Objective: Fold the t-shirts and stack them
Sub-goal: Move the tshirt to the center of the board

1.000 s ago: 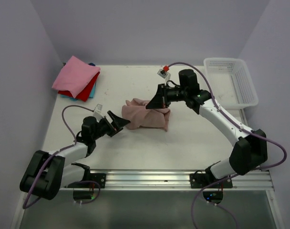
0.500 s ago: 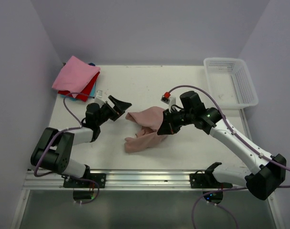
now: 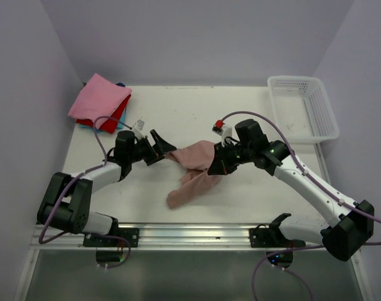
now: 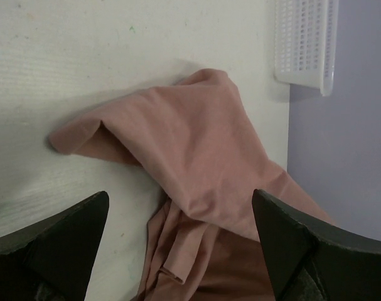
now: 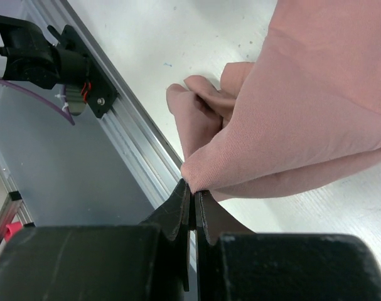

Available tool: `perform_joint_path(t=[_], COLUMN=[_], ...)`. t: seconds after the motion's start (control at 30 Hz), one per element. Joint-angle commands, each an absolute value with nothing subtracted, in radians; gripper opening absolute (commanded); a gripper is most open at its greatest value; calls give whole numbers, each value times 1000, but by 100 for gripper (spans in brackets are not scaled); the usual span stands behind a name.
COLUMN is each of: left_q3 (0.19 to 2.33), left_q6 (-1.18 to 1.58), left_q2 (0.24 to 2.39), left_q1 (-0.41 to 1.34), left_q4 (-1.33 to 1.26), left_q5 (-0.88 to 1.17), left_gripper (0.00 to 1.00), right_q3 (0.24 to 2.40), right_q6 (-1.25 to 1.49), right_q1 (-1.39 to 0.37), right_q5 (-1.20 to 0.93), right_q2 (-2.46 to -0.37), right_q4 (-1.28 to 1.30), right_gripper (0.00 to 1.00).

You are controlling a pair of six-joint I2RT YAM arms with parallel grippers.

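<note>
The robot's open left gripper will next move down toward the right in the top view and close there, because the t-shirt's upper edge is free of any grip.
A dusty-pink t-shirt (image 3: 191,177) lies crumpled at the table's middle, one fold raised and a tail trailing toward the near edge. My right gripper (image 3: 214,167) is shut on a folded edge of it; the right wrist view shows the cloth (image 5: 303,113) pinched at the closed tips of that gripper (image 5: 193,188). My left gripper (image 3: 164,149) stands open just left of the shirt's far-left corner, holding nothing. In the left wrist view the shirt (image 4: 203,150) lies spread ahead of this gripper (image 4: 181,200). Folded t-shirts (image 3: 100,99) are stacked at the back left, bright pink over red and blue.
A white lattice basket (image 3: 319,119) stands at the back right, and it shows again in the left wrist view as the basket (image 4: 303,37). The metal rail (image 3: 196,233) runs along the near table edge. Purple walls close in the left, right and back.
My right gripper has dragged the shirt toward the near side, so its tail now trails lower. My left gripper moved only slightly, staying beside the shirt's left corner.
</note>
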State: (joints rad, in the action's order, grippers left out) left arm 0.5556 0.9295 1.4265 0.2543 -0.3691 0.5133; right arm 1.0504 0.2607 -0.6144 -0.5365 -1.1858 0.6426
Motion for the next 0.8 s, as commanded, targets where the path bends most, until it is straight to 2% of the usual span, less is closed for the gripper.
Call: perform_joint_path(t=[0.0,0.17,0.4,0.6,0.67,0.77], left_q3=[531,535,589,652,705,756], left_q6=[868,926,1046,1118,1126,1159], left_q2=[1376,1468,1721,1810,1844,1919], left_q1=[267,304,328,333,337,347], left_q4=[-227,-328,-628,-793,-811,-876], left_q5=[529,508,538,548,563,589], left_gripper=[100,100,100,98,92,54], right_q3=[1062,1046,1028,982,970,951], right_q6=[267,285,284,299,304,307], right_q1=[-614,-614,-617,-620,-621,-623], right_q5=[-515,-520,-517,-538,-541,-545], right_q2=[-1181,-1183,-1164,-1149,-1146,-1146], right_q4=[618,592,595,563,551,537], right_gripper=[0,0,0,0,0,0])
